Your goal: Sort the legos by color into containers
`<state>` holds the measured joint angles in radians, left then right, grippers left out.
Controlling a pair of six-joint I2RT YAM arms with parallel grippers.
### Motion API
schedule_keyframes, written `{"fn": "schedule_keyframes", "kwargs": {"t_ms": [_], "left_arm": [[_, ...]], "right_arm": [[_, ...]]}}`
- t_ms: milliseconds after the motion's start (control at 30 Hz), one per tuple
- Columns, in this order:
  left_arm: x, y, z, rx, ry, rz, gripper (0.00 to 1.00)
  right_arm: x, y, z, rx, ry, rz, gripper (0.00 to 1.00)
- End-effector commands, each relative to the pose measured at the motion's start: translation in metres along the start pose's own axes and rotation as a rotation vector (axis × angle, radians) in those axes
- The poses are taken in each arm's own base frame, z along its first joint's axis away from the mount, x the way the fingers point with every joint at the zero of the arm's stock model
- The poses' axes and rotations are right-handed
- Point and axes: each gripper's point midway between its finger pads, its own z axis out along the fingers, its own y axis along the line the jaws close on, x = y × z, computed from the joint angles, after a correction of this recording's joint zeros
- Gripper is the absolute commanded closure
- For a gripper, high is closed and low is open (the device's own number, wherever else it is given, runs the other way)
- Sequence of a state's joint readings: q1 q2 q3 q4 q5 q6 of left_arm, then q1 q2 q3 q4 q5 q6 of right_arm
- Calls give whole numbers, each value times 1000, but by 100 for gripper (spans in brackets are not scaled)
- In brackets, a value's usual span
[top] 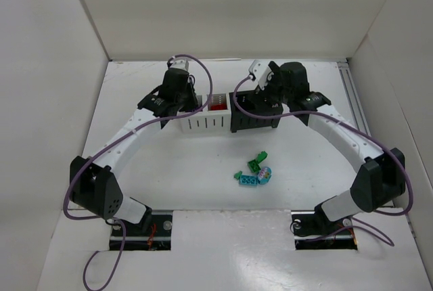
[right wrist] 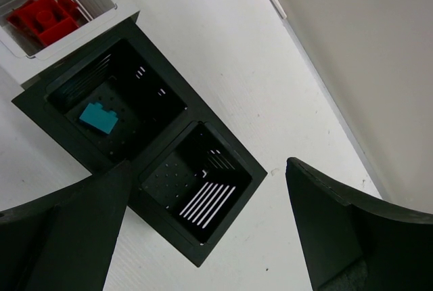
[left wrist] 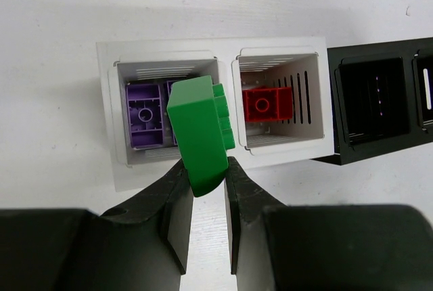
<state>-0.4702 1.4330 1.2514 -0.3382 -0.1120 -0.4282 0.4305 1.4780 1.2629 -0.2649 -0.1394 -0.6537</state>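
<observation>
The empty black bin (left wrist: pixel 426 89) is to the right of my left gripper in the top view, so next I will carry the green lego (left wrist: pixel 201 132) across and let go of it inside the bin.
My left gripper (left wrist: pixel 206 169) is shut on a green lego (left wrist: pixel 201 132) and holds it above the two white containers (left wrist: pixel 226 68). The left white bin holds purple legos (left wrist: pixel 144 115) and the right one a red lego (left wrist: pixel 267 103). My right gripper (right wrist: pixel 208 169) is open and empty above the two black containers (right wrist: pixel 223 227). One black bin holds a teal lego (right wrist: pixel 98 118); no lego shows in the other (right wrist: pixel 193 186). In the top view both grippers (top: pixel 177 95) (top: pixel 267 96) hover over the bin row (top: pixel 206 124).
Loose legos lie on the table in front of the bins: a few green ones, a teal one (top: pixel 245 178) and a purple and teal one (top: pixel 265 174). White walls enclose the table on three sides.
</observation>
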Motion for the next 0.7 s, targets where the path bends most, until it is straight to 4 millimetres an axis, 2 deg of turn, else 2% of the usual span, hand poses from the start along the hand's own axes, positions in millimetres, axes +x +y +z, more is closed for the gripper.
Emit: {"fn": "schedule_keyframes", "kwargs": {"t_ms": [0, 33, 133, 333, 667], "left_arm": [[-12, -8, -12, 34, -31, -27, 100], [-9, -7, -11, 24, -14, -24, 100], [-17, -8, -14, 17, -30, -35, 100], [-18, -19, -21, 28, -47, -26, 100], [-16, -25, -20, 47, -48, -23, 100]], "right_arm": [[1, -3, -1, 4, -6, 20, 0], [1, -3, -1, 4, -6, 20, 0], [1, -7, -7, 18, -11, 22, 0], [0, -6, -11, 27, -25, 40, 0], [13, -6, -18, 68, 16, 62, 0]]}}
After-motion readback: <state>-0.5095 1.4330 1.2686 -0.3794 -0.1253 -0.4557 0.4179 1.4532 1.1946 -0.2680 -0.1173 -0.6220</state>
